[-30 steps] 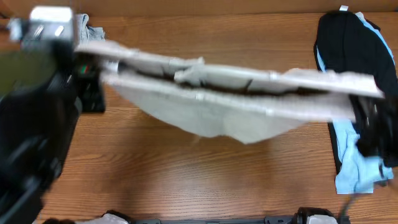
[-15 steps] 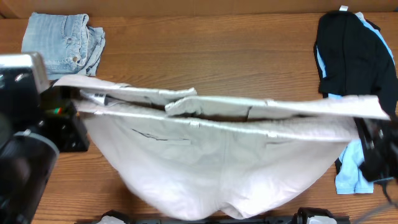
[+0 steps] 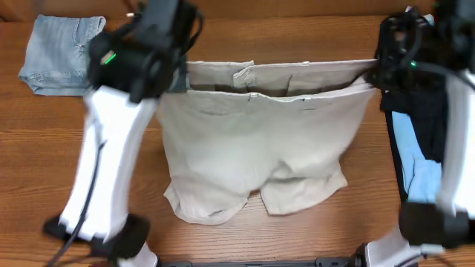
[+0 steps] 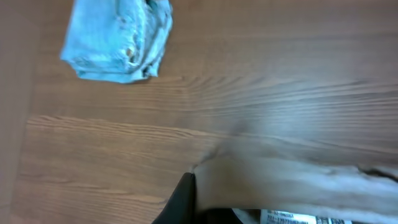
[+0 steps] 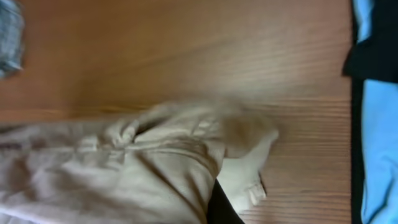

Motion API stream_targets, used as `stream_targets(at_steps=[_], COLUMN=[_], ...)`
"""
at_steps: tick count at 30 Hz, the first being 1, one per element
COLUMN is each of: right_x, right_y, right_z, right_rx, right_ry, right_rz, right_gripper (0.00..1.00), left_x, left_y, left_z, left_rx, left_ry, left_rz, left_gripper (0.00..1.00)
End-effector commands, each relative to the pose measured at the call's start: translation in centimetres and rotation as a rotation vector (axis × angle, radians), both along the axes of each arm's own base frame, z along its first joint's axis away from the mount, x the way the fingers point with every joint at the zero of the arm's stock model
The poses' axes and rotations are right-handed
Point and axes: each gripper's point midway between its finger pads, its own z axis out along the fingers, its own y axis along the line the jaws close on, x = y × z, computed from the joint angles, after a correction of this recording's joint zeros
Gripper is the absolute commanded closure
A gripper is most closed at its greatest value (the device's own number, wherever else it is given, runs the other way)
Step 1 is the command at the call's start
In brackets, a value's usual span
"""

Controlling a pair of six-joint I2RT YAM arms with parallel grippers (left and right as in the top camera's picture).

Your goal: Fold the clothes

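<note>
My left gripper needs to move outward and down and let go of the waistband's corner while still well above the bare tabletop, to flatten the waistband that gapes open.
The clothes, a pair of light beige shorts [image 3: 252, 141], hang spread over the middle of the table, waistband held up at the far side and legs toward the front edge. My left gripper [image 3: 180, 74] is shut on the waistband's left corner. My right gripper [image 3: 373, 73] is shut on its right corner. In the left wrist view a black finger [image 4: 183, 199] presses against the beige cloth [image 4: 292, 180], with a white label [image 4: 298, 218] just below. In the right wrist view the bunched waistband [image 5: 124, 168] wraps over a dark finger [image 5: 221, 208].
Folded blue denim shorts [image 3: 63, 52] lie at the far left corner, also seen as the denim shorts [image 4: 118, 40] in the left wrist view. A black and light-blue garment [image 3: 423, 141] lies along the right edge, close to the right arm.
The shorts hung stretched in the air between both grippers. Both arms have moved toward the far side and lowered them, but the waistband is still held well above the table.
</note>
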Motion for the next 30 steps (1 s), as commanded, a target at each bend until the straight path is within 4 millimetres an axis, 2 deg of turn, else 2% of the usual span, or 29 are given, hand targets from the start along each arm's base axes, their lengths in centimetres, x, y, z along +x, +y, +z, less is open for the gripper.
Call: stream_targets(at_steps=[1, 5, 8, 10, 11, 12, 13, 14, 15, 16, 17, 18, 20, 24, 27, 30], right_x=[2.4, 6.6, 9.0, 11.2, 13.2, 14.7, 15.8, 16.9, 17.6, 18.2, 18.7, 19.0, 19.1, 17.6, 15.5, 13.1], right_y=[-1.2, -0.6, 0.4, 1.5, 2.2, 2.9, 3.4, 4.0, 4.5, 4.9, 5.3, 5.5, 5.7, 5.7, 5.8, 6.0], right_z=[-2.7, -6.1, -7.6, -8.1, -8.2, -8.0, -7.7, -7.1, -6.6, -6.1, -5.4, -5.0, -4.2, -3.7, -3.6, -4.1], right_rx=[-0.048, -0.051, -0.037, -0.016, -0.021, -0.025, -0.027, -0.029, -0.028, -0.026, -0.023, -0.017, 0.0, 0.036, 0.062, 0.075], right_ry=[0.023, 0.009, -0.022, -0.08, -0.146, -0.207, -0.252, -0.305, -0.343, -0.377, -0.409, -0.423, -0.431, -0.368, -0.3, -0.209], right_rz=[0.034, 0.06, 0.082, 0.107, 0.123, 0.135, 0.146, 0.156, 0.161, 0.164, 0.164, 0.156, 0.132, 0.078, 0.074, 0.081], right_gripper=[0.96, 0.96, 0.96, 0.96, 0.87, 0.72, 0.64, 0.55, 0.38, 0.11, 0.0, 0.0, 0.0, 0.0, 0.0, 0.0], left_x=[3.8, 9.1, 12.6, 15.3, 17.5, 19.0, 20.3, 21.6, 22.4, 23.3, 23.8, 24.1, 24.3, 22.6, 20.6, 18.7], left_y=[1.2, 0.5, 0.4, 0.3, 0.4, 0.4, 0.4, 0.3, 0.3, 0.2, 0.1, 0.0, -0.1, 0.4, 1.0, 0.3], left_z=[-3.5, -8.0, -10.3, -11.1, -11.2, -10.9, -10.4, -9.8, -8.9, -7.9, -6.7, -6.0, -4.1, -1.8, -1.2, -2.0], left_rx=[0.081, 0.102, 0.09, 0.077, 0.063, 0.054, 0.049, 0.046, 0.039, 0.022, 0.006, 0.0, 0.002, 0.04, 0.05, 0.029], left_ry=[0.037, 0.043, -0.001, -0.064, -0.135, -0.188, -0.239, -0.294, -0.341, -0.399, -0.451, -0.478, -0.518, -0.488, -0.421, -0.315], left_rz=[0.073, 0.062, 0.075, 0.083, 0.089, 0.087, 0.081, 0.071, 0.069, 0.074, 0.076, 0.078, 0.062, 0.029, 0.02, -0.047], left_gripper=[0.96, 0.96, 0.96, 0.95, 0.82, 0.8, 0.69, 0.51, 0.35, 0.22, 0.05, 0.0, 0.0, 0.0, 0.0, 0.0])
